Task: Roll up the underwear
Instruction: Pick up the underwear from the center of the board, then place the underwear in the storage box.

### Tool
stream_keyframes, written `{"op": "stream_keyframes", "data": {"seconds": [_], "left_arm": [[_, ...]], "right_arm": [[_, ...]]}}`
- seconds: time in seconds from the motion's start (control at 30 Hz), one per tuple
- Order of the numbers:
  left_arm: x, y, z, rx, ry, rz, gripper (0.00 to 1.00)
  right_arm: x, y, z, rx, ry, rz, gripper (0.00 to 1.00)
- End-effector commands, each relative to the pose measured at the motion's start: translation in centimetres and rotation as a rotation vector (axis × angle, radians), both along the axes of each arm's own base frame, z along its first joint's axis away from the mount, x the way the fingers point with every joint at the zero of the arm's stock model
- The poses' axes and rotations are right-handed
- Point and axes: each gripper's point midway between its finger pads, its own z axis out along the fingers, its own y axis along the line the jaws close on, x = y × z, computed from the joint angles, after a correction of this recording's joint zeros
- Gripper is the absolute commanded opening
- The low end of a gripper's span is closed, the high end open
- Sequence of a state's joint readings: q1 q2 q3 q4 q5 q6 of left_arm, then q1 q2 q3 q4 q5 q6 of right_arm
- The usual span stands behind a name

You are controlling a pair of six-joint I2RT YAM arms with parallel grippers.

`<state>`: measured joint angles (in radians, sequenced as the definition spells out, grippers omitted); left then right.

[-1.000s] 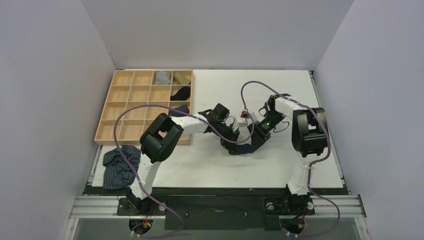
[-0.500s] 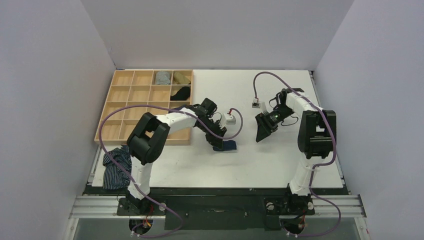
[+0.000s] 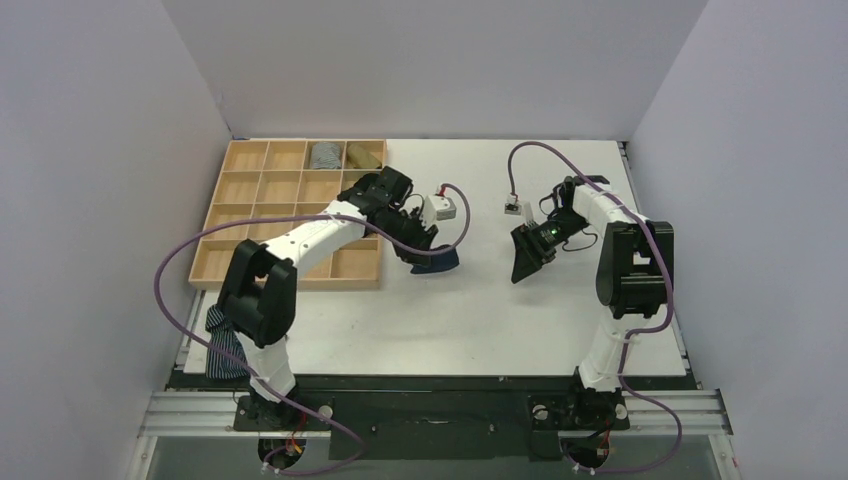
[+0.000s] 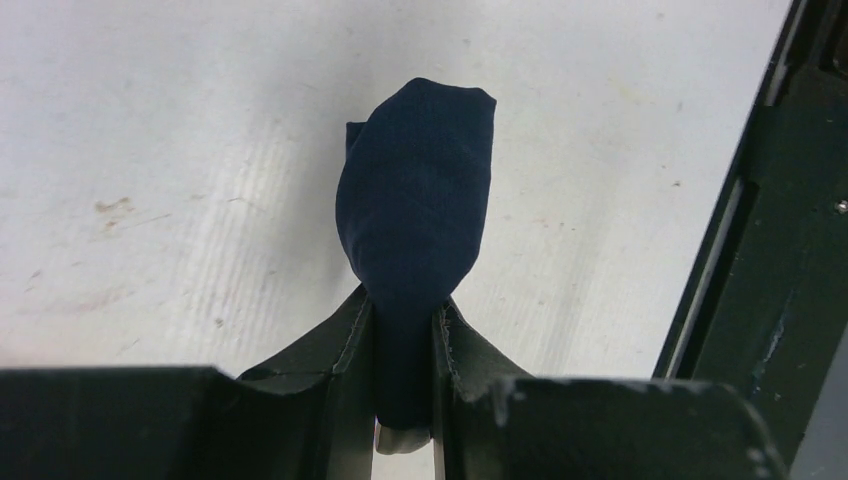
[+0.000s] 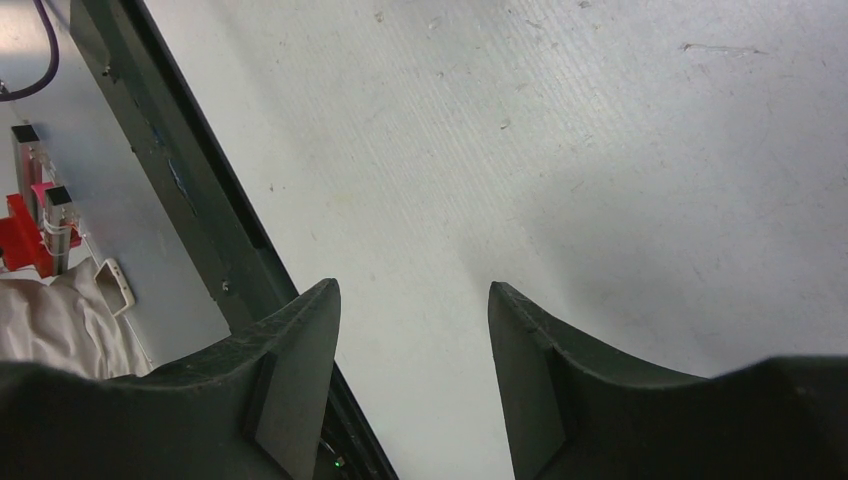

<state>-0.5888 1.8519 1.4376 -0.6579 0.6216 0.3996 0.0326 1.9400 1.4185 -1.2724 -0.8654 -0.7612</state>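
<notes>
I need to move my left gripper outward to the tray's empty cell by the grey roll [image 3: 320, 186], which lies to its left in the top view, then lower it and let go.
The underwear [image 4: 415, 190] is a tight navy-blue roll with a sliver of white trim at its lower end. My left gripper [image 4: 404, 310] is shut on it, both fingers pinching its narrow end. From above, the underwear [image 3: 438, 262] sticks out of the left gripper [image 3: 418, 250] just right of the wooden tray's right side, over the white table. My right gripper [image 3: 521, 268] hangs to the right of it, well apart. In the right wrist view the right gripper [image 5: 412, 290] stands open with only bare table between its fingers.
The wooden tray [image 3: 230, 215] has many cells; a grey roll [image 3: 325, 155] and an olive roll [image 3: 362, 153] sit in its back row. A striped garment [image 3: 225, 338] lies by the left arm's base. A black rail [image 4: 760, 250] borders the table.
The left gripper has carried the rolled underwear from the table's middle back and left to the tray's side. The right gripper, already open, drew up and away from the underwear, then stayed still.
</notes>
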Motion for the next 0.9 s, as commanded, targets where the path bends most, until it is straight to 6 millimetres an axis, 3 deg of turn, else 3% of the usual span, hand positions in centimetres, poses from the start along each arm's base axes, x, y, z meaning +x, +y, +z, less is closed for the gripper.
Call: {"op": "stream_keyframes", "data": {"seconds": [0.0, 0.13, 0.3, 0.47, 0.63, 0.87], "left_arm": [[2.5, 1.8, 4.8, 0.015, -0.155, 0.090, 0.00], [4.7, 4.8, 6.2, 0.090, -0.256, 0.197, 0.00], [7.7, 10.6, 7.5, 0.224, -0.393, 0.382, 0.00], [9.7, 16.9, 9.9, 0.325, -0.544, 0.567, 0.00], [10.2, 22.3, 10.6, 0.442, -0.638, 0.672, 0.00], [13.0, 26.6, 10.7, 0.506, -0.725, 0.740, 0.00]], "right_arm": [[0.2, 0.7, 1.5, 0.052, -0.039, 0.006, 0.52], [0.2, 0.8, 1.5, 0.055, -0.041, 0.009, 0.52], [0.3, 0.9, 1.6, 0.062, -0.046, 0.009, 0.52], [0.4, 1.0, 1.8, 0.067, -0.050, 0.006, 0.52], [0.5, 1.0, 1.8, 0.070, -0.053, 0.002, 0.52], [0.5, 1.0, 1.5, 0.069, -0.041, 0.002, 0.52]]}}
